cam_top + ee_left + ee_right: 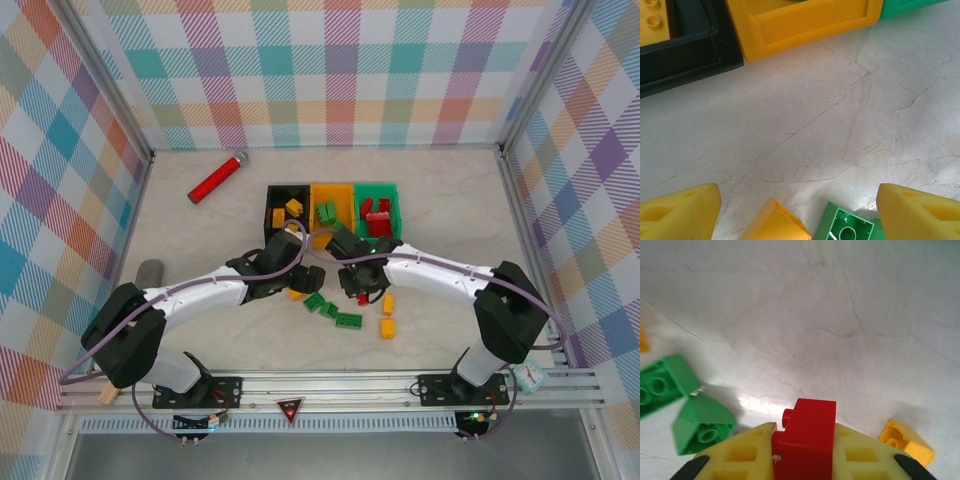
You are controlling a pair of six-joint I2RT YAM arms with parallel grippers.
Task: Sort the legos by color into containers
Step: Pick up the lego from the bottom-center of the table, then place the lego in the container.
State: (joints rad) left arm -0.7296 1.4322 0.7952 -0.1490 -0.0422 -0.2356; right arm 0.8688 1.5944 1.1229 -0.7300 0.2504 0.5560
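The green bin [392, 208] is holding red bricks. My right gripper will lift the red lego, carry it outward over the bin and let go of it.
Three containers stand in a row: a black bin [271, 208] with yellow legos, an orange-yellow bin [346, 201] with green ones, and a green bin [392, 208] with red ones. Loose green bricks [348, 320] and yellow bricks [387, 327] lie in front of them. My right gripper [804, 432] is shut on a red brick [810, 420] just above the table. My left gripper [797, 195] is open, low over a yellow brick [775, 225] and a green brick [847, 227] lying between its fingers [680, 212].
A long red cylinder [217, 177] lies at the back left, and a grey object [149, 272] sits by the left wall. Two green bricks [702, 425] and a yellow brick [905, 442] flank my right gripper. Checkered walls enclose the table.
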